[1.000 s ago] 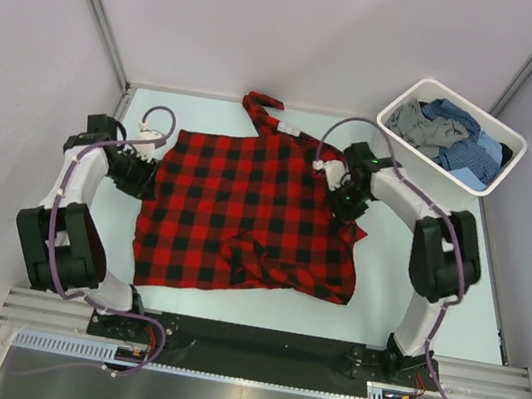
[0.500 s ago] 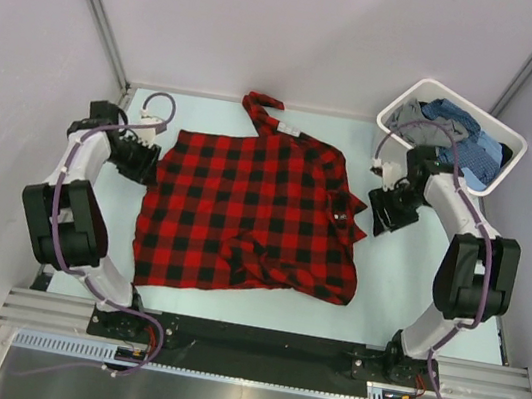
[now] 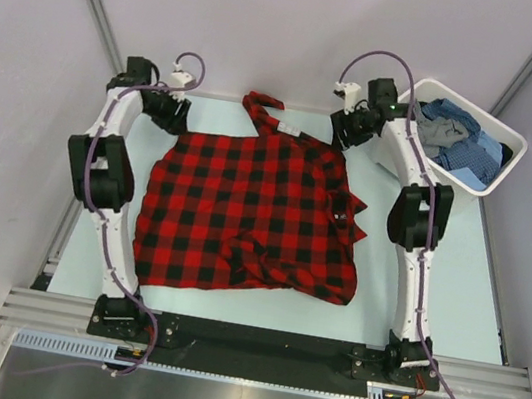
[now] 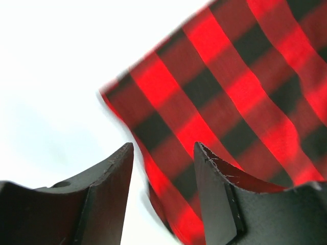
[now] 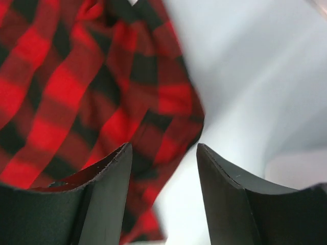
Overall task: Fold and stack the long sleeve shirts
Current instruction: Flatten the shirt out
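The right gripper moves back toward the base and down onto the rumpled fold [image 3: 342, 204] at the shirt's tub-side edge next, since the cloth bunches up there.
A red-and-black check long sleeve shirt [image 3: 249, 212] lies spread flat on the pale table, a sleeve end [image 3: 261, 106] poking out at the far edge. My left gripper [image 3: 171, 114] hovers open at the shirt's far left corner. In the left wrist view that corner [image 4: 230, 76] shows past the left gripper [image 4: 163, 153], and nothing is pinched. My right gripper [image 3: 346, 129] is open at the shirt's far right corner. The right wrist view shows the cloth edge [image 5: 76, 76] beyond the right gripper [image 5: 163, 153]. More long sleeve shirts, blue check [image 3: 467, 156] and grey [image 3: 427, 129], sit bunched in the tub.
A white plastic tub [image 3: 477, 115] stands at the far right corner, close beside my right arm. Walls enclose the table on three sides. A metal rail [image 3: 264, 341] runs along the near edge by the arm bases.
The right gripper opened, let go of the shirt's right edge and swung out, then to the far right corner. The left arm moved from the left edge to the far left corner, opening wider.
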### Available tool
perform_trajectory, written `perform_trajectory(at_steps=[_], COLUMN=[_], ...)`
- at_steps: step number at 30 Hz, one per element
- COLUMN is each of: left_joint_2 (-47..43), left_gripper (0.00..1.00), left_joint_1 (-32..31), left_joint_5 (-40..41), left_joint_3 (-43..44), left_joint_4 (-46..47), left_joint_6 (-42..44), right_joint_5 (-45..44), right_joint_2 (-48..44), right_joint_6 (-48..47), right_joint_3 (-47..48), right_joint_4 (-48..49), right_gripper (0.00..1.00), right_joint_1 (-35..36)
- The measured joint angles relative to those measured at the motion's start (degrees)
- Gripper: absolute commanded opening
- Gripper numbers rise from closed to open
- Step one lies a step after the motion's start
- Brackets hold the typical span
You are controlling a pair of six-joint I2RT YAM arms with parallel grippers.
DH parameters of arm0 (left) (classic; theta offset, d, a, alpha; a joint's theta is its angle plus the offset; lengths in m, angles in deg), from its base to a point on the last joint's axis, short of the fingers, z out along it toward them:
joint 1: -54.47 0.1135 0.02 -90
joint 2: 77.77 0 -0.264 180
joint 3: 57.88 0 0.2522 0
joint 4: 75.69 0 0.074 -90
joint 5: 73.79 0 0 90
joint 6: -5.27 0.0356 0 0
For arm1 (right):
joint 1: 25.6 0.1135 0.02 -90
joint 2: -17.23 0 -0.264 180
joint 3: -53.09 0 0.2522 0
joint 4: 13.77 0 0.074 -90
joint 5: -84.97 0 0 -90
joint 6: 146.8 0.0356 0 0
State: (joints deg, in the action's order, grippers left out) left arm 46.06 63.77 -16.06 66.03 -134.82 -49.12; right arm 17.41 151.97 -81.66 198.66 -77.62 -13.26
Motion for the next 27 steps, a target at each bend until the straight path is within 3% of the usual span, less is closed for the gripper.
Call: perform_trajectory(at_steps=[3, 6, 11, 15, 18, 23, 25, 27], left_joint_2=[5.7, 10.9, 12.1, 9.4, 6.0, -2.3, -5.9, -9.5], left_gripper=[0.55, 0.55, 0.55, 0.57, 0.58, 0.61, 0.74, 0.75], left_joint_1=[-1.7, -3.1, -3.8, -3.7, -3.6, -3.6, -3.6, -3.6], left_joint_5=[1.0, 2.0, 2.1, 2.0, 2.1, 2.3, 2.9, 3.7], left_joint_3=[6.0, 11.2, 10.5, 4.9, -0.3, -9.6, -13.4, -17.1], left_joint_4=[1.3, 2.9, 3.1, 4.9, 5.7, 8.0, 9.1, 10.5], left_joint_6=[0.3, 0.3, -0.2, -1.7, -2.8, -4.4, -4.9, -5.6], right_joint_5=[-1.1, -2.3, -2.8, -3.8, -4.0, -5.6, -7.2, -9.1], right_joint_2=[7.1, 8.1, -2.8, -19.0, -25.5, -26.2, -23.7, -21.4], right_joint_6=[-0.3, -1.3, -0.1, 2.3, 3.9, 5.8, 6.6, 7.3], right_joint_3=[7.8, 7.2, -10.8, -29.8, -34.2, -38.0, -38.3, -38.3], right_joint_4=[-1.0, -4.7, -8.4, -8.2, -7.6, -3.3, -2.2, -1.0], right_gripper=[0.58, 0.58, 0.59, 0.59, 0.58, 0.54, 0.53, 0.52], right_joint_1=[0.6, 1.2, 2.7, 4.8, 7.8, 12.6, 13.6, 13.7])
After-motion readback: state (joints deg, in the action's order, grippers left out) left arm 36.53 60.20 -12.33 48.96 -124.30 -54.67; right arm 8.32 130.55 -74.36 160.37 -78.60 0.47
